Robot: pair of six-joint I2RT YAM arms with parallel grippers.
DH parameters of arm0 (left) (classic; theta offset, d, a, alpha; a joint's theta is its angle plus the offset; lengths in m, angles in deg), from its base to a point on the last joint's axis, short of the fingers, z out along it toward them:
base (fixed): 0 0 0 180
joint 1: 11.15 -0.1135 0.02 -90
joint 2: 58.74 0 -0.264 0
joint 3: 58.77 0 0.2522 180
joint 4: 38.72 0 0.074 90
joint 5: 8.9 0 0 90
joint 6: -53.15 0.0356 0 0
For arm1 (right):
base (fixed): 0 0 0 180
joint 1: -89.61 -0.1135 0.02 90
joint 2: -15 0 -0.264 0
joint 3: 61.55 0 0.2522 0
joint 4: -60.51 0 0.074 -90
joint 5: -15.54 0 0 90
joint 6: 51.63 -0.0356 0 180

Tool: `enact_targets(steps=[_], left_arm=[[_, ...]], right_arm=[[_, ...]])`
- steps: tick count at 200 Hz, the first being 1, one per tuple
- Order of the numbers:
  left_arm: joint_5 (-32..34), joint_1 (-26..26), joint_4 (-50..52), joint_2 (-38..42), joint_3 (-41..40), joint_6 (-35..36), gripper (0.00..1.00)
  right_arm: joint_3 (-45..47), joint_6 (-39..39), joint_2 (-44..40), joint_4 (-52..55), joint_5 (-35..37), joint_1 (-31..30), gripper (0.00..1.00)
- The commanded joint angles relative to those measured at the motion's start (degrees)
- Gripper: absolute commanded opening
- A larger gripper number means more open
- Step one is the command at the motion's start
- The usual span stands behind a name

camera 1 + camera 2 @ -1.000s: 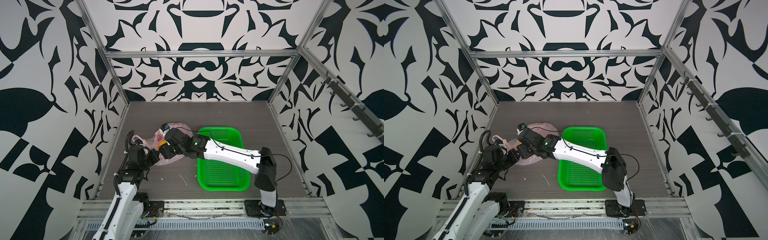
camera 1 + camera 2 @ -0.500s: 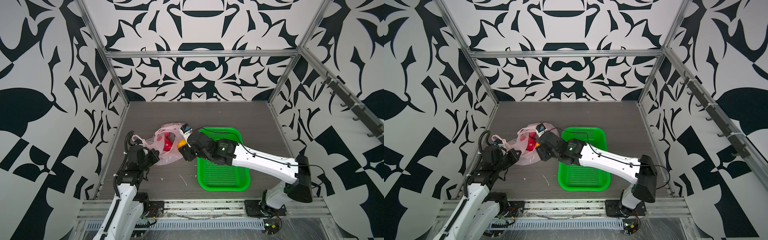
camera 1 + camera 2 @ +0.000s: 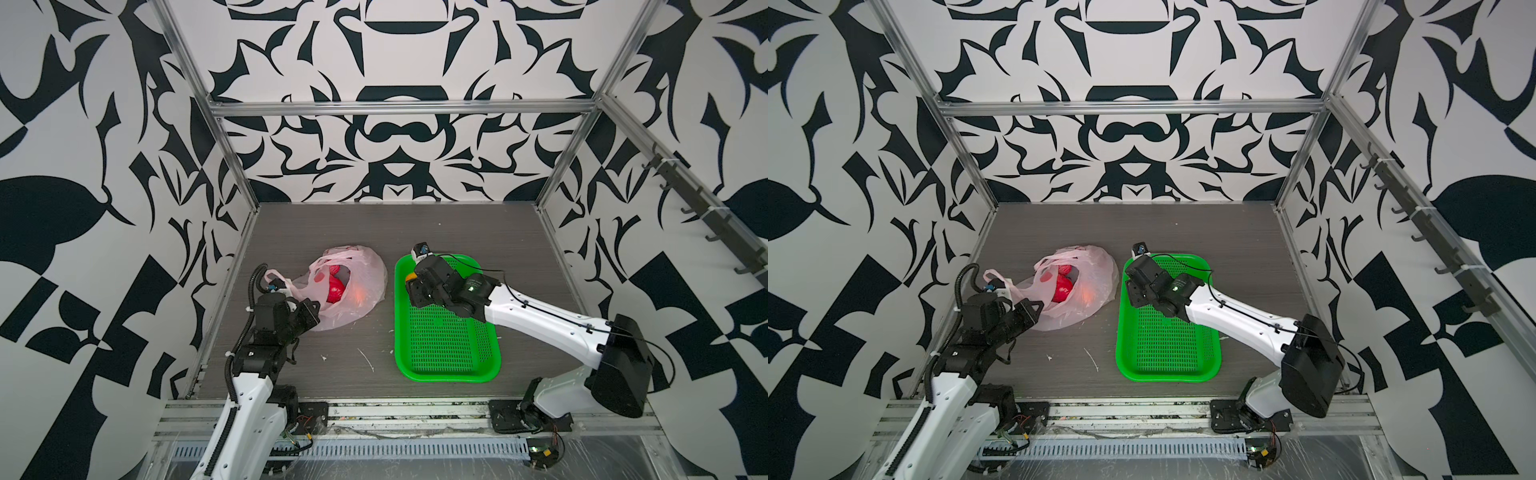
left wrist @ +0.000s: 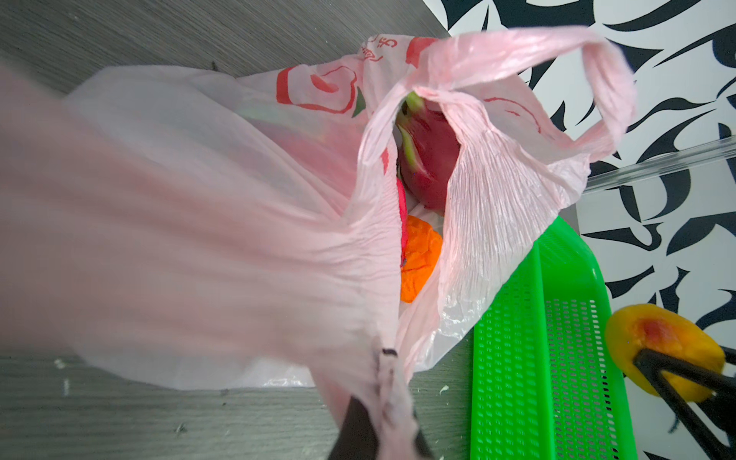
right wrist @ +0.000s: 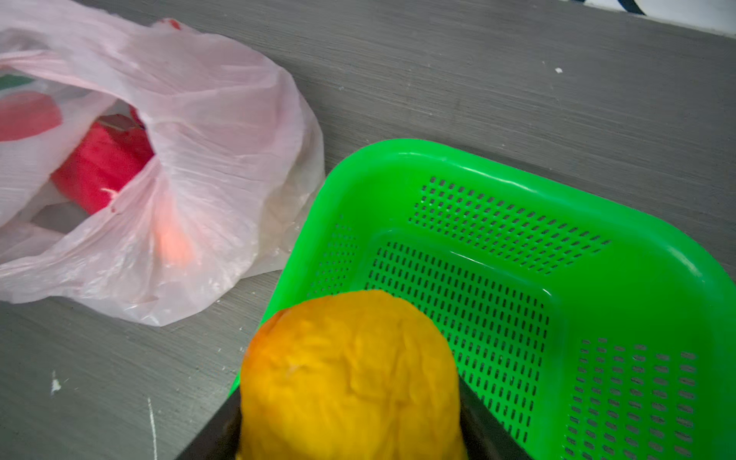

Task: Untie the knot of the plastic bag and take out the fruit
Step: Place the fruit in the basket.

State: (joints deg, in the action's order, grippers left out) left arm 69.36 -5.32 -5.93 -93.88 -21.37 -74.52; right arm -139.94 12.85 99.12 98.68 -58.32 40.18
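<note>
The robot's right hand holds the yellow fruit and next needs to lower it past the basket's rim and let go of it on the bare far part of the basket's bottom below.
The pale-pink plastic bag lies on its side at the left with its mouth open; the knot is out of view. My left gripper is shut on a stretched strip of the bag's plastic at its near edge. Inside the bag are a red fruit, a magenta dragon fruit and an orange fruit. My right gripper is shut on a yellow fruit, held above the far left corner of the green basket.
The green perforated basket holds nothing and stands right of the bag, almost touching it. White crumbs and a thin scrap lie on the grey table in front of the bag. Patterned walls close three sides.
My right gripper has pulled out of the bag's mouth and swung right with the yellow fruit, ending over the basket's far left corner. The left gripper has stayed put.
</note>
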Motion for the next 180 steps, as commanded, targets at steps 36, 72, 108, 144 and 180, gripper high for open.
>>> enact_targets(steps=[36, 72, 108, 144, 180], left_arm=[[-0.83, 0.50, 0.93, 0.72, 0.18, 0.49, 0.00], [-0.94, 0.50, 0.93, 0.77, 0.38, 0.76, 0.00], [-1.01, 0.59, 1.23, 0.86, 0.35, 0.84, 0.00], [-0.91, 0.59, 1.62, 1.25, 0.02, 0.93, 0.00], [-0.56, 0.54, 2.41, 1.90, 0.01, 1.09, 0.00]], right_arm=[[-0.28, -1.37, 6.87, -5.67, -1.98, 3.87, 0.29], [-0.41, -2.25, 11.37, -7.33, -3.17, 5.46, 0.29], [-0.85, -2.78, 14.52, -7.96, -3.40, 6.40, 0.31], [-1.13, -2.94, 16.48, -8.18, -3.66, 7.30, 0.34], [-1.38, -3.02, 17.74, -8.26, -3.69, 7.68, 0.38]])
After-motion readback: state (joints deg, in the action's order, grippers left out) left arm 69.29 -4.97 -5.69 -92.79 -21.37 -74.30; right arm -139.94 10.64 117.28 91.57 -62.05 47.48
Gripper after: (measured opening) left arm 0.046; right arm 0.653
